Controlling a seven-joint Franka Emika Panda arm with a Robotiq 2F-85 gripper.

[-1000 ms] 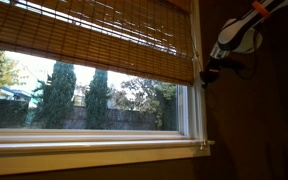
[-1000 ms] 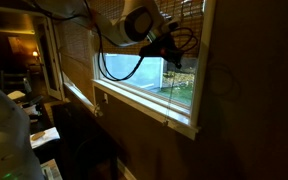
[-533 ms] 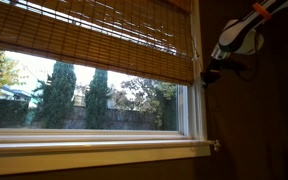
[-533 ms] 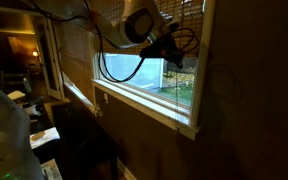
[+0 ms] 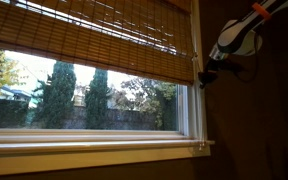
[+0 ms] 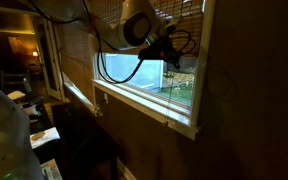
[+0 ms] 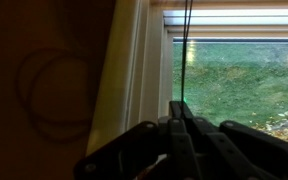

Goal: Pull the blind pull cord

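The cord's lower end hangs below my gripper near the sill, so I will next tilt my gripper down toward that sill and spread its fingers to release the cord.
The blind (image 5: 94, 35) is a woven orange-brown bamboo shade that covers the top of the window; it also shows in an exterior view (image 6: 181, 14). My gripper (image 5: 208, 73) is at the blind's lower right corner, next to the window frame, and also shows in an exterior view (image 6: 174, 58). In the wrist view the blind pull cord (image 7: 187, 50) is a thin dark line that runs straight down into my gripper (image 7: 181, 106). The fingers are closed together on it. The cord's lower end (image 5: 203, 148) hangs near the sill.
The white window frame (image 7: 134, 70) stands just left of the cord. A brown wall (image 5: 254, 120) is right of the window. The sill (image 5: 94, 150) runs below. A dim room with furniture (image 6: 24, 100) lies behind the arm.
The arm has barely moved. The cord's lower end by the sill swung right, then back left.
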